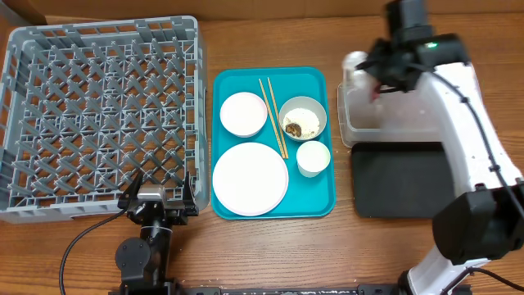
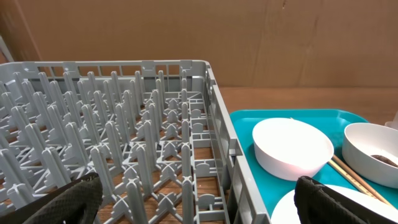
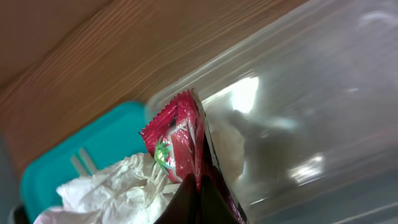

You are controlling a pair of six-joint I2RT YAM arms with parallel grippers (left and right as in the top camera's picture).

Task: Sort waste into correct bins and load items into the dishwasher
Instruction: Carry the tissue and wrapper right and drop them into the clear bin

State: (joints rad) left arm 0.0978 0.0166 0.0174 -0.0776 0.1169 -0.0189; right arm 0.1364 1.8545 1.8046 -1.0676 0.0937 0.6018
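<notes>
My right gripper should move away from the teal tray next, farther over the clear tub's open inside (image 1: pixel 399 107) (image 3: pixel 291 119).
My right gripper (image 1: pixel 370 80) is shut on the crinkled red wrapper (image 3: pixel 177 140), with crumpled white tissue (image 3: pixel 118 190) bunched against it, at the far left rim of the clear tub (image 1: pixel 385 123). In the right wrist view the tub wall (image 3: pixel 298 124) is right beside the closed fingers (image 3: pixel 199 202). The black tray (image 1: pixel 405 180) lies in front of the tub. My left gripper (image 1: pixel 160 201) is open and empty at the front right corner of the grey dish rack (image 1: pixel 98 115); its fingers (image 2: pixel 199 205) straddle the rack wall (image 2: pixel 217 124).
The teal tray (image 1: pixel 323 205) holds a white bowl (image 1: pixel 243 113), chopsticks (image 1: pixel 273 115), a bowl with a brown scrap (image 1: pixel 303 119), a small cup (image 1: pixel 313 157) and a round plate (image 1: pixel 250 178). The left wrist view shows the bowl (image 2: pixel 292 149) and the scrap bowl (image 2: pixel 373 152).
</notes>
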